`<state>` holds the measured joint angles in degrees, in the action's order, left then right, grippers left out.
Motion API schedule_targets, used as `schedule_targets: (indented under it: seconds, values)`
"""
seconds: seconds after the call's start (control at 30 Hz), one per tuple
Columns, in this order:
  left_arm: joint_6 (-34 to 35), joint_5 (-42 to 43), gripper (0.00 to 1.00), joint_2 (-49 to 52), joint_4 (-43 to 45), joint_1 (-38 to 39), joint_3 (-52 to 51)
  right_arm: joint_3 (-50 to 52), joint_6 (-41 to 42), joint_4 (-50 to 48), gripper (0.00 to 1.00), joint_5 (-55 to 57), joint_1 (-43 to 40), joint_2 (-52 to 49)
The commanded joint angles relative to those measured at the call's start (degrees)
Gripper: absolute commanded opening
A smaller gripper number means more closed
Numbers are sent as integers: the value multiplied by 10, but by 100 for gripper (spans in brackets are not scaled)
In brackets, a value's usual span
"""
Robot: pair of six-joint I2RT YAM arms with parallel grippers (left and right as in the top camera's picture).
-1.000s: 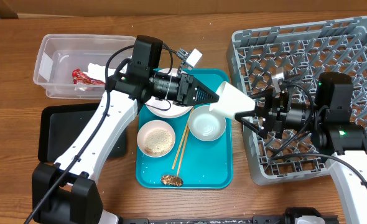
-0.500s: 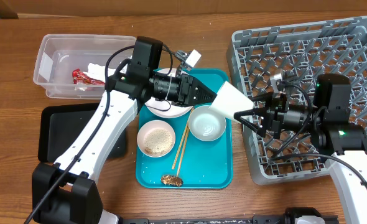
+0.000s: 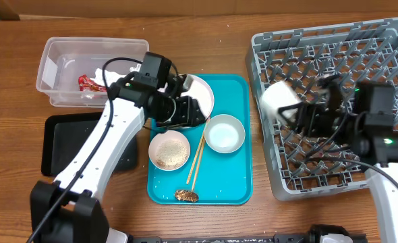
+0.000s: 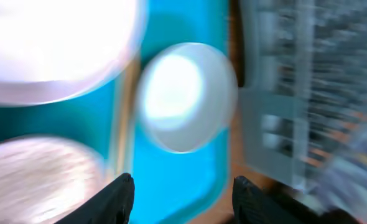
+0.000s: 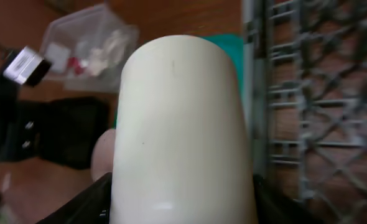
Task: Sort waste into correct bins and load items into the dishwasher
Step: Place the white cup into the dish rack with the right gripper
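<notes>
My right gripper will next carry the cup (image 3: 278,100) across the rack and down onto the rack's wires opposite the tray, because the cup hangs over the rack's edge.
A white cup (image 3: 278,100) hangs over the left edge of the grey dish rack (image 3: 361,47), and my right gripper (image 3: 295,111) is shut on it. In the right wrist view the cup (image 5: 183,124) fills the frame between the dark fingers (image 5: 87,208), with the rack (image 5: 320,93) to its right. My left gripper (image 3: 197,115) is open and empty above the teal tray (image 3: 236,88), beside the white plate (image 3: 202,93). The left wrist view is blurred: open fingertips (image 4: 118,198) frame the tray (image 4: 171,180), with the pale blue bowl (image 4: 186,96) ahead.
On the tray lie the pale blue bowl (image 3: 224,133), a bowl of beige crumbs (image 3: 170,150), chopsticks (image 3: 197,158) and a brown scrap (image 3: 186,196). A clear bin (image 3: 57,57) with a red wrapper stands at the back left. A black bin (image 3: 67,145) sits below it.
My left gripper opened, let go of the cup and drew back left over the tray. My right gripper carried the cup to the right, over the rack's edge.
</notes>
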<state>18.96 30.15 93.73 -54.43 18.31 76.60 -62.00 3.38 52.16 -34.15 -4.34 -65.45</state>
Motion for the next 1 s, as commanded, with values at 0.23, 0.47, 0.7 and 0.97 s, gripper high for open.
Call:
schedule_targets:
  seconds: [0.23,0.47,0.7,0.97]
  values:
    - [-23,-268,52,-91,-54,-4,9,-162,76,99,4,288,-112,-23]
    - [-23,-267,52,-98,-54,-4,9,-256,95,194,4,322,-243,-132]
    - [-23,-265,51,-98,-54,-4,9,-300,119,247,4,356,-334,-256]
    - [-23,-261,52,-98,-54,-4,9,-299,119,252,5,353,-353,-317]
